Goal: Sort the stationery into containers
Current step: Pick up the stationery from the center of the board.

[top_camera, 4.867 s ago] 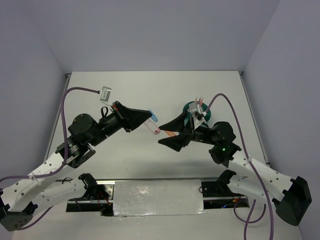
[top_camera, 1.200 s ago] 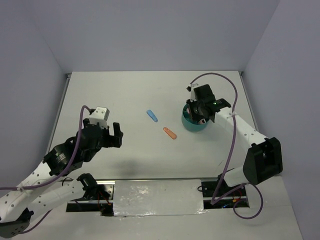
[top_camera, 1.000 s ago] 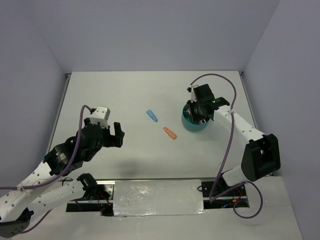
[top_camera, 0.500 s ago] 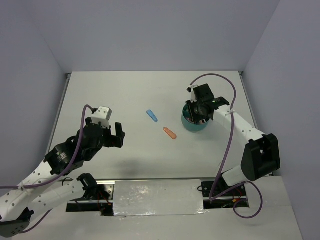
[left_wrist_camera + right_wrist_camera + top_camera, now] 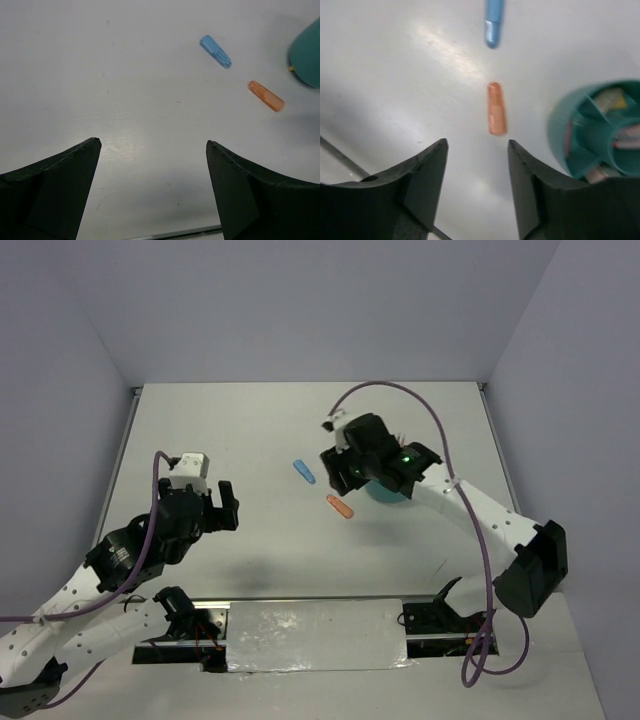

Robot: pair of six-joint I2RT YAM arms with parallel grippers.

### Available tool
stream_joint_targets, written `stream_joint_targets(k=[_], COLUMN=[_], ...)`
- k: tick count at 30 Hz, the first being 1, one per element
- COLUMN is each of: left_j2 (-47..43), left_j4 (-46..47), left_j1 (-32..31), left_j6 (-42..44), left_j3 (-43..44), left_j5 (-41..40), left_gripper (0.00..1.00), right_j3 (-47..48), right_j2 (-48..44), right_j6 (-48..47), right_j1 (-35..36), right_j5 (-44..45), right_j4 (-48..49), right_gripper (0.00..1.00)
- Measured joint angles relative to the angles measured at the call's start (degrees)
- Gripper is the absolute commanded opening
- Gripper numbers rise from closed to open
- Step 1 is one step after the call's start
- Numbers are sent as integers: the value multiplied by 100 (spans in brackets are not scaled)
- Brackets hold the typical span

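Observation:
My right gripper is to go down next onto the middle of the orange oblong piece (image 5: 340,506) (image 5: 496,109), with one finger on each of the piece's long sides.
A blue oblong piece (image 5: 304,471) and an orange oblong piece (image 5: 340,507) lie loose on the white table. The teal organiser cup (image 5: 390,494) is partly hidden under the right arm in the top view. My right gripper (image 5: 340,478) hovers open just left of the cup, above the orange piece. In the right wrist view the orange piece (image 5: 496,109) lies just ahead of the empty gripper (image 5: 477,145), with the blue piece (image 5: 494,20) beyond. The cup (image 5: 559,142) on the right holds pink, yellow and tan items in its compartments. My left gripper (image 5: 205,512) stands wide open and empty at the near left.
The left wrist view has the open left gripper (image 5: 152,142) over bare table, with the blue piece (image 5: 215,51), the orange piece (image 5: 266,96) and the cup's edge (image 5: 309,55) far ahead on the right. Grey walls enclose the table on three sides.
My right gripper has swung left from above the cup to over the orange piece, and its jaws have spread. The left arm has shifted slightly left.

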Motion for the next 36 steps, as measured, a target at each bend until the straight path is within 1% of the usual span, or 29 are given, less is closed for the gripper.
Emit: stream_joint_targets(k=[1, 3, 7, 10, 16, 22, 27, 33, 36], left_j2=[9, 35, 9, -28, -11, 9, -15, -13, -13], left_j4=[-87, -262, -415, -415, -411, -411, -409, -404, -402], left_j1=[24, 52, 68, 70, 74, 85, 85, 85, 85], left_j6=[-81, -254, -437, -463, -461, -459, -457, -450, -442], left_j3=[2, 7, 9, 7, 9, 9, 9, 9, 9], left_j5=[-168, -448, -713, -758, -778, -776, -774, -721, -691], left_gripper=[99, 99, 99, 99, 99, 99, 99, 99, 99], right_j3=[94, 199, 160, 48, -26, -94, -83, -48, -2], right_j2=[151, 579, 1665, 2109, 2293, 2514, 2846, 3001, 3069], right_j6=[-42, -120, -232, -323, -544, -673, -785, -820, -813], right_j1=[240, 501, 553, 595, 787, 798, 750, 564, 492], right_j5=[4, 76, 221, 380, 638, 719, 817, 868, 802], right_j4=[24, 46, 57, 28, 133, 334, 450, 612, 708], right_gripper=[68, 69, 67, 66, 61, 55, 53, 51, 48])
